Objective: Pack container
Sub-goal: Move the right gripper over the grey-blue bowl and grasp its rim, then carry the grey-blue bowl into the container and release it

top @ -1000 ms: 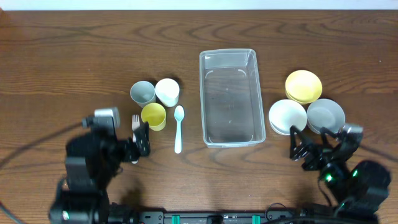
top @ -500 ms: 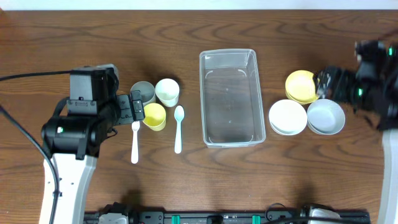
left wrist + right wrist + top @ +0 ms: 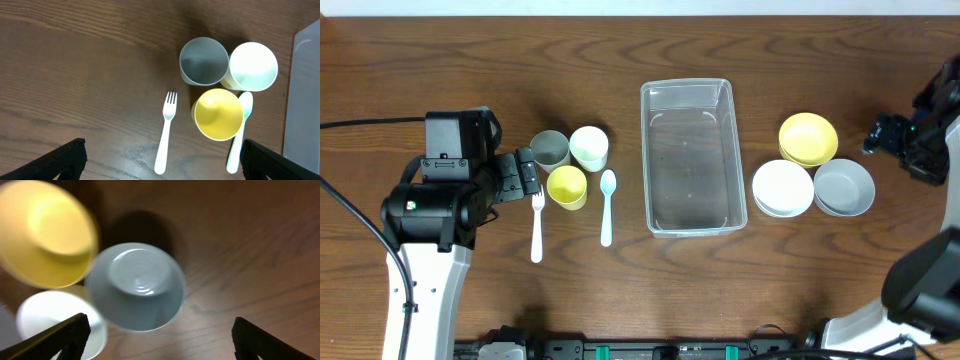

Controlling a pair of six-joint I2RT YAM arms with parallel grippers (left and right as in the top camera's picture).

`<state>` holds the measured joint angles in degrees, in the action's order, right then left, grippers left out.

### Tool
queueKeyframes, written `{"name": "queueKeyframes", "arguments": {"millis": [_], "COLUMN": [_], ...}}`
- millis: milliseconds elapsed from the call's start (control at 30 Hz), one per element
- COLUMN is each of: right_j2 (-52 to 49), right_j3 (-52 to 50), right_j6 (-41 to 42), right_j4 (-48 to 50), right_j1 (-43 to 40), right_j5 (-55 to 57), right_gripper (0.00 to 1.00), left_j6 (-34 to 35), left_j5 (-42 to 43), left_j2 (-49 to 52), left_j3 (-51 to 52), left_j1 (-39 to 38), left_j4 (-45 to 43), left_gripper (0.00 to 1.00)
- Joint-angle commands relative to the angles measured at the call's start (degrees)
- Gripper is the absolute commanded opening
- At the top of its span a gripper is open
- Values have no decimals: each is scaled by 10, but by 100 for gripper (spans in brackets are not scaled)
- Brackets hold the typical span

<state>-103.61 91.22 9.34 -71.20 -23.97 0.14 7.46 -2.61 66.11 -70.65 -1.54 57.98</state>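
My right gripper is above the grey bowl's rim (image 3: 872,189) facing away from the white bowl (image 3: 782,187), and that rim is clear. It will move down and back toward my base onto the rim next.
The clear, empty rectangular container (image 3: 689,160) stands mid-table; its edge shows in the left wrist view (image 3: 303,95). Left of it are a grey cup (image 3: 549,149), a white cup (image 3: 589,147), a yellow cup (image 3: 567,186), a white fork (image 3: 537,226) and a pale spoon (image 3: 607,206). My left gripper (image 3: 526,176) is open, above the table just left of the cups, holding nothing. Right of the container sit a yellow bowl (image 3: 808,138), a white bowl (image 3: 782,187) and a grey bowl (image 3: 844,186). My right gripper (image 3: 886,134) is open and empty, right of the bowls.
The left wrist view looks down on the grey cup (image 3: 203,61), white cup (image 3: 253,66), yellow cup (image 3: 218,114), fork (image 3: 165,132) and spoon (image 3: 239,134). The right wrist view, blurred, shows the grey bowl (image 3: 136,285), yellow bowl (image 3: 45,232) and white bowl (image 3: 52,317).
Both arms have come up from the front edge. The left gripper now sits beside the cups. The right gripper has swung out past the bowls to the far right.
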Motion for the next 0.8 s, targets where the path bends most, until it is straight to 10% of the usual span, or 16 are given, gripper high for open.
{"name": "queueKeyframes", "arguments": {"millis": [0,500,767], "right_j2": [-29,-62,-61], "right_j3": [3,-155,-156], "right_j6": [12,35,83], "right_j4": [-9,113,120], "right_j1": [-21,-22,-23], "right_j5": [19,17,66], "right_gripper": [87,63,16], "left_j6": [-3,-3,-3], "left_j5": [-11,-11,-11], "left_j2": [-2,-2,-2], "left_j3": [-11,-11,-11], "left_j1": [3,3,3], "left_j4": [1,1,1], "left_gripper": [98,98,98]}}
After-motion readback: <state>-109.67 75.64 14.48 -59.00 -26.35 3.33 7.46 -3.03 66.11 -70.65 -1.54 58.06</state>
